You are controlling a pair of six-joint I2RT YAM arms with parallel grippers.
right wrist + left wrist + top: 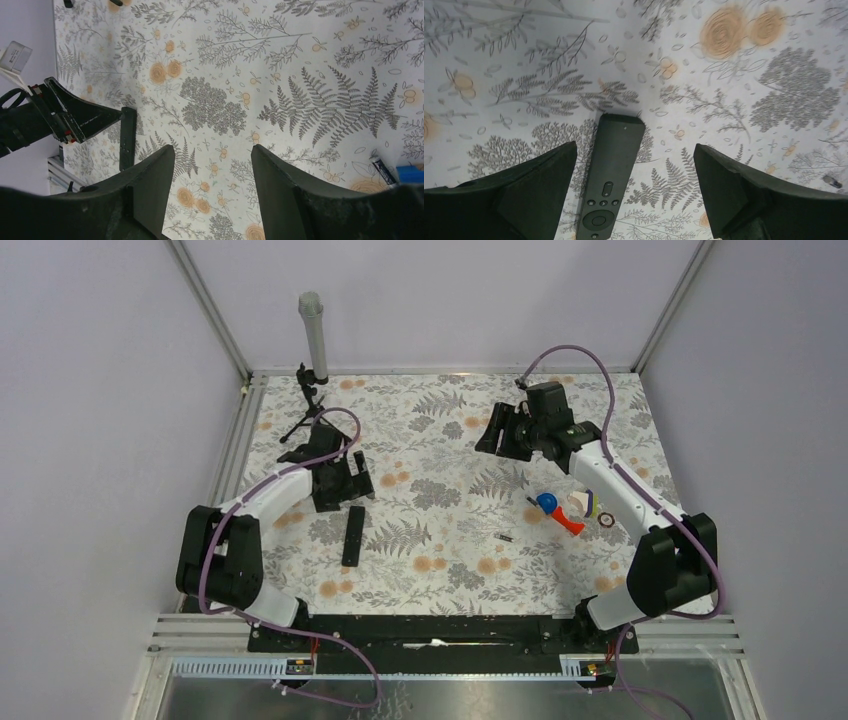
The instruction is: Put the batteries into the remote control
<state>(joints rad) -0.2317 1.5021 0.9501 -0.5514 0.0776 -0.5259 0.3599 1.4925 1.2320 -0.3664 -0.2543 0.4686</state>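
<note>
My left gripper's open fingers hover over the remote control's far end. I should next move that gripper down and back onto the remote control's middle by the oval key [354, 532] [608, 186].
The remote control [353, 535] is a slim black bar lying on the floral mat left of centre. In the left wrist view it lies button side up [610, 170] and runs away from the camera. My left gripper [342, 483] hovers over its far end, open and empty [634, 146], with the remote nearer the left finger [539, 190]. A battery [506, 537], tiny and dark, lies on the mat right of centre. My right gripper [503, 430] is raised at the back right, open and empty [212, 147]. Its view shows the remote [127, 137] far to the left.
A red-and-blue toy [556, 508] lies beside the right arm. A small dark piece [382, 169] lies next to it, and a ring [607, 520] to its right. A black tripod [305, 405] and a grey post [313, 335] stand at the back left.
</note>
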